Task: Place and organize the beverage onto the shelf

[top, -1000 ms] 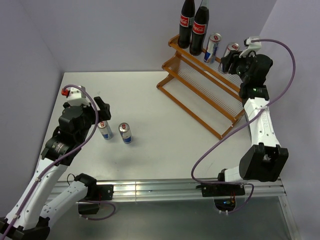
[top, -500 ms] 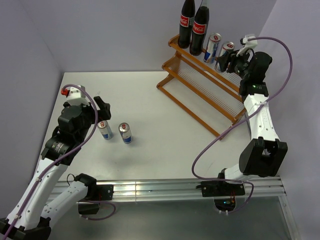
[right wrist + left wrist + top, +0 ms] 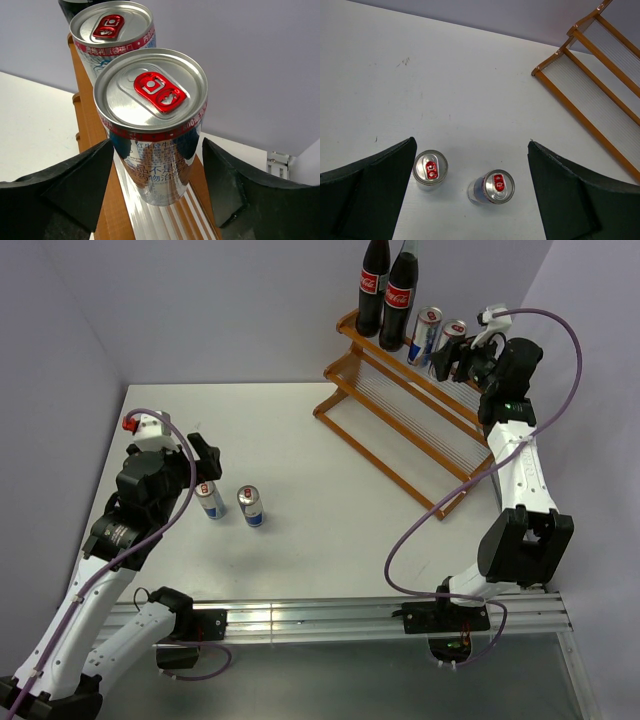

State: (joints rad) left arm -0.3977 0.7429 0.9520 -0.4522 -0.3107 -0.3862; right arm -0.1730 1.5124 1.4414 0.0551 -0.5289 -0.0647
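The can farther from the shelf stands below my left gripper, off-center to the left in the wrist view. I need to shift it that way and lower it over the can.
Two dark cola bottles (image 3: 374, 285) (image 3: 398, 300) stand at the far end of the shelf's (image 3: 400, 425) top tier, with a silver-blue can (image 3: 427, 335) beside them. A second can (image 3: 455, 337) (image 3: 152, 125) stands upright on the top tier's pale rods, just to the right of the first (image 3: 112, 30). My right gripper (image 3: 463, 360) (image 3: 157, 142) straddles this can, its fingers slightly parted from the can's sides, with a narrow gap showing on the right. Two more cans (image 3: 210, 500) (image 3: 250, 506) stand on the table. My left gripper (image 3: 205, 462) (image 3: 471, 145) hangs wide open above them (image 3: 430, 168) (image 3: 495, 187).
The shelf's lower tier (image 3: 600, 95) carries nothing. The back wall rises right behind the shelf, and the right wall is close to my right arm. The arms' metal rail (image 3: 330, 615) runs along the near edge.
My right gripper has carried its can left along the top tier, up against the other can, and its jaws have eased apart. The left arm has not moved.
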